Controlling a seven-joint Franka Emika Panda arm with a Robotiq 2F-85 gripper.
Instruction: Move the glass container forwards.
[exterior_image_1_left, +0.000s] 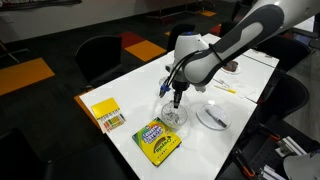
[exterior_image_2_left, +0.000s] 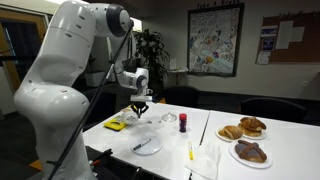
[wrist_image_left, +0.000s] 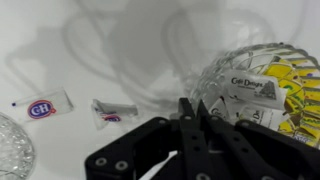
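Observation:
I will pull the bowl back, its rim between my gripper's fingers, and release it beside the flat clear dish, which lies back from the gripper.
The glass container (wrist_image_left: 262, 62) is a small round cut-glass bowl with paper packets inside. It fills the right of the wrist view. In both exterior views my gripper holds it beside the yellow crayon box (exterior_image_1_left: 173, 118). My gripper (wrist_image_left: 194, 104) is at the bowl's near-left rim, with its two black fingers drawn almost together on the thin glass wall. In both exterior views the gripper (exterior_image_1_left: 176, 99) (exterior_image_2_left: 140, 107) points straight down onto the bowl.
A yellow crayon box (exterior_image_1_left: 158, 143) and a yellow marker pack (exterior_image_1_left: 106, 115) lie near the table edge. A flat clear dish (exterior_image_1_left: 212, 116) (exterior_image_2_left: 146, 146) is close by. Two loose packets (wrist_image_left: 42, 106) (wrist_image_left: 113, 112) lie beside the bowl. A dark jar (exterior_image_2_left: 183, 122) and plates of pastries (exterior_image_2_left: 243, 129) sit further along.

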